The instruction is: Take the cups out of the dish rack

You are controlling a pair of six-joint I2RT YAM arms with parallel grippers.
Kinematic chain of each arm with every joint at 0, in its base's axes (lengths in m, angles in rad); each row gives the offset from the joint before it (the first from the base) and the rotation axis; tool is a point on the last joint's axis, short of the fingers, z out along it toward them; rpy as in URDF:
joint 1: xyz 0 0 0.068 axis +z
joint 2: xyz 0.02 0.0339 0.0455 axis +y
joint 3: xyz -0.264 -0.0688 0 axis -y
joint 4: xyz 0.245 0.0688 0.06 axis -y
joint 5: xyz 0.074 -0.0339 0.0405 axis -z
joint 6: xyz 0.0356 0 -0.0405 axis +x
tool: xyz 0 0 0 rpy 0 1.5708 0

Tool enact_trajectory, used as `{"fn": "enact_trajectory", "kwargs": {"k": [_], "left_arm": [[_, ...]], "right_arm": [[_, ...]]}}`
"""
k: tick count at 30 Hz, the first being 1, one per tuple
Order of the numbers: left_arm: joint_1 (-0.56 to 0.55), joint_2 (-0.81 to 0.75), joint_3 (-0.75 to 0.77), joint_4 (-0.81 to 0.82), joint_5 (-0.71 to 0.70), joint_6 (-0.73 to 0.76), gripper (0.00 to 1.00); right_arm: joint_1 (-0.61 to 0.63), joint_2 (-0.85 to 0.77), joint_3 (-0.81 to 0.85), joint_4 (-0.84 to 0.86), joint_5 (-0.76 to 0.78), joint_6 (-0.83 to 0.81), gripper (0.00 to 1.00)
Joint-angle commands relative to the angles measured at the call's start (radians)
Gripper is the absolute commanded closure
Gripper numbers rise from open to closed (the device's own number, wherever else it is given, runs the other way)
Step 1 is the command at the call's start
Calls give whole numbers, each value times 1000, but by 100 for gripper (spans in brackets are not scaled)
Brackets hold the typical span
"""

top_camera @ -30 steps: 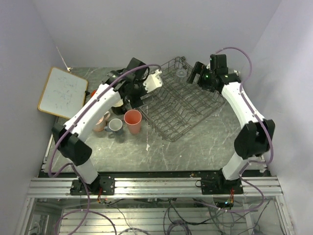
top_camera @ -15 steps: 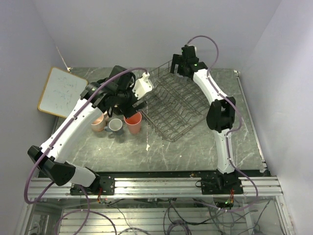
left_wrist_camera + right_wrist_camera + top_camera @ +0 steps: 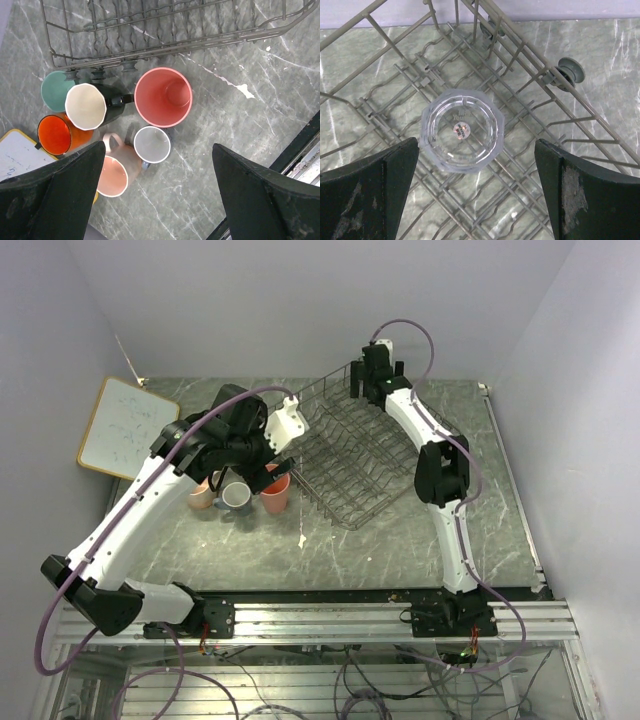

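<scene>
My right gripper moves down onto the clear glass (image 3: 462,131) in the rack's far corner next and closes around its sides. The gripper's open fingers still hover above the glass.
Six cups stand together on the table left of the dish rack (image 3: 165,30): mint green (image 3: 56,89), black mug (image 3: 86,106), orange (image 3: 54,135), tall pink tumbler (image 3: 163,97), small grey-blue cup (image 3: 152,144) and pale pink mug (image 3: 112,175). My left gripper (image 3: 159,195) hovers above them, open and empty. The clear glass (image 3: 462,131) stands in the rack's far corner (image 3: 530,85). My right gripper (image 3: 477,185) is open right above it, not touching. In the top view the right gripper (image 3: 364,382) hides the glass; the left gripper (image 3: 243,468) is over the cups.
A wood-framed whiteboard (image 3: 128,428) lies at the far left, its corner next to the orange cup in the left wrist view (image 3: 15,157). The rack (image 3: 360,455) lies at an angle in the middle of the table. Walls close in the back and both sides.
My right gripper has swung left from beside the rack's far corner to above the glass. My left gripper has drawn back from the rack's edge to above the cups.
</scene>
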Motion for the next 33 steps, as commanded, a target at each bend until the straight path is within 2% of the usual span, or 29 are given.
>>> {"fn": "enact_trajectory", "kwargs": {"k": [1,8,12,21,28,30,33], "left_arm": [[4,-3,32,1,45,-17,1],[4,3,12,2,73,3,1],[4,5,9,-1,79,13,1],[5,-4,-15,1,71,27,1],[4,-35,-51,21,56,35,1],[5,-88,-70,107,68,-38,1],[6,-193,-171,278,179,-69,1]], "right_arm": [[1,65,28,72,35,-68,0],[-10,116,37,144,6,-92,0],[-17,112,10,194,-5,-102,6],[-15,81,-26,258,-36,-119,35],[-3,6,-50,226,-36,-109,55],[18,-101,-131,219,-28,-111,64],[42,-226,-234,208,-31,-98,71]]}}
